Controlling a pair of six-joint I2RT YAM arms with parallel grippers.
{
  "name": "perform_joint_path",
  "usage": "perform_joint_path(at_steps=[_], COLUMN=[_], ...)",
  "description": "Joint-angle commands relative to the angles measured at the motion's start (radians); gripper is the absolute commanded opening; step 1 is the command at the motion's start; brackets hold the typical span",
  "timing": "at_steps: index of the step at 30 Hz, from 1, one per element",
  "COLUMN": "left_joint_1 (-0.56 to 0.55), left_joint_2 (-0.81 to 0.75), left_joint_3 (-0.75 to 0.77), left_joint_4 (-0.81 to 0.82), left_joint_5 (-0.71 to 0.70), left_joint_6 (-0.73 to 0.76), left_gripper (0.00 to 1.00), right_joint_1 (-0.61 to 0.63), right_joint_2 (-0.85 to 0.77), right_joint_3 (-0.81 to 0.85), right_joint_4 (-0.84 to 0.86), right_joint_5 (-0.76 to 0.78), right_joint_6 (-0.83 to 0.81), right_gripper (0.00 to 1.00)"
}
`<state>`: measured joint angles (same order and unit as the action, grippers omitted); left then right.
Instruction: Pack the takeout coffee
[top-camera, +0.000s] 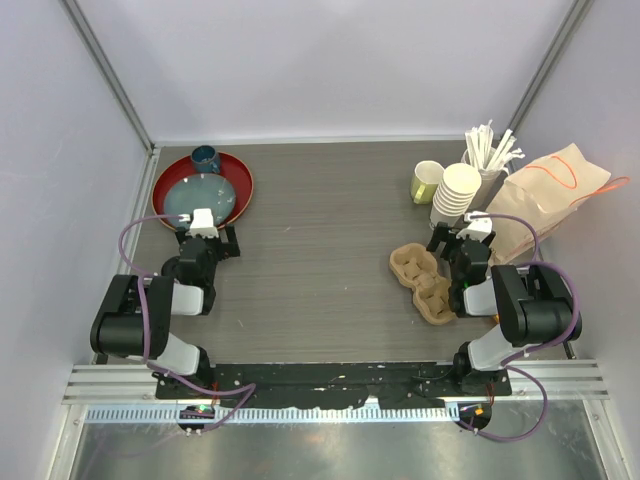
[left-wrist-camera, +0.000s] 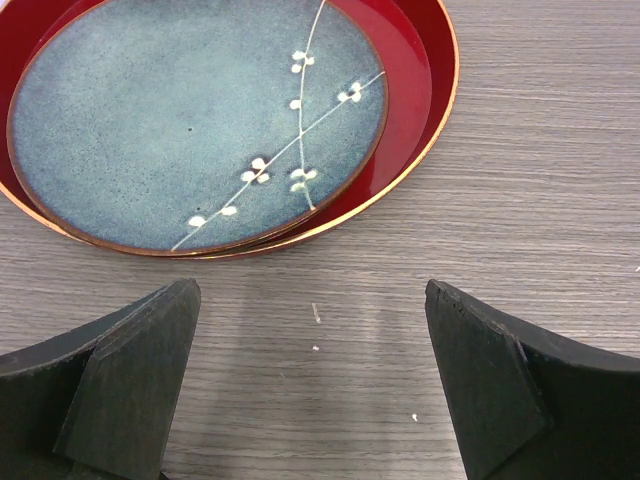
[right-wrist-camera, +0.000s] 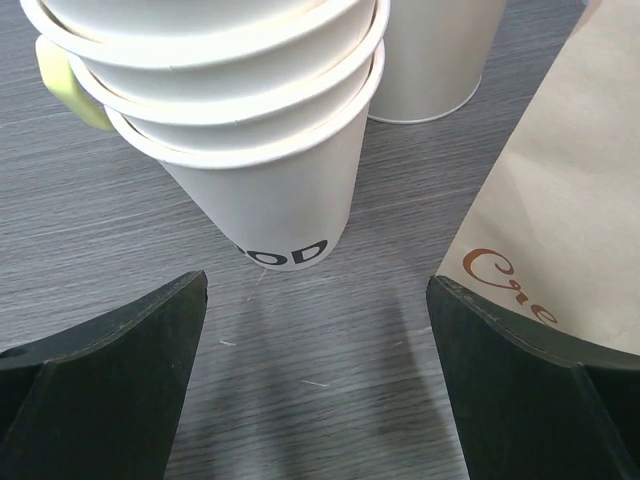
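The top paper cup's rim (top-camera: 446, 186) is higher and farther outward than the robot's right gripper, so the gripper will next lift up and outward, then close on that rim from above.
No lidded cream-white cups show in any view; the takeout coffee is out of sight. A brown pulp cup carrier (top-camera: 424, 280) lies on the table left of my right arm, its wells empty. A tan paper bag (top-camera: 545, 195) lies at the right, and it also shows in the right wrist view (right-wrist-camera: 560, 200). My right gripper (top-camera: 462, 238) is open and empty (right-wrist-camera: 315, 370), low over the table just before a stack of bare paper cups (right-wrist-camera: 260, 120). My left gripper (top-camera: 205, 232) is open and empty (left-wrist-camera: 312, 380), just short of the red tray (left-wrist-camera: 420, 90).
The red tray (top-camera: 240, 180) holds a blue-grey plate (top-camera: 200, 197) and a dark blue cup (top-camera: 205, 158). At the back right stand the bare cup stack (top-camera: 456, 195), a yellow-green mug (top-camera: 427, 181) and a holder of white straws (top-camera: 491, 150).
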<state>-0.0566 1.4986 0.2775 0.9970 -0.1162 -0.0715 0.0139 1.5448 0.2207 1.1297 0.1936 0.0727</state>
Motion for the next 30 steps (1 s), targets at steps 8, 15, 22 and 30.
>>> perform_joint_path(at_steps=[8,15,22,30], left_joint_1=[0.009,0.009,0.008,0.008], left_joint_2=[-0.082,-0.156,-0.182,-0.169], left_joint_3=[0.111,0.393,0.673,0.928], left_joint_4=[-0.172,-0.664,-1.159,-1.613], left_joint_5=[0.071,0.243,0.433,0.552], left_joint_6=[0.026,0.1,0.179,0.271], left_gripper=[1.0,1.0,1.0,0.98], right_joint_1=[0.014,0.055,0.109,0.13], right_joint_2=[-0.112,-0.397,-0.796,-0.795], right_joint_3=[-0.152,-0.161,-0.112,0.479], right_joint_4=[0.289,0.027,-0.42,-1.078], right_joint_5=[-0.042,0.01,0.028,-0.076], right_joint_6=[-0.039,0.03,0.073,0.076], right_gripper=[0.94,0.94,0.83,0.83])
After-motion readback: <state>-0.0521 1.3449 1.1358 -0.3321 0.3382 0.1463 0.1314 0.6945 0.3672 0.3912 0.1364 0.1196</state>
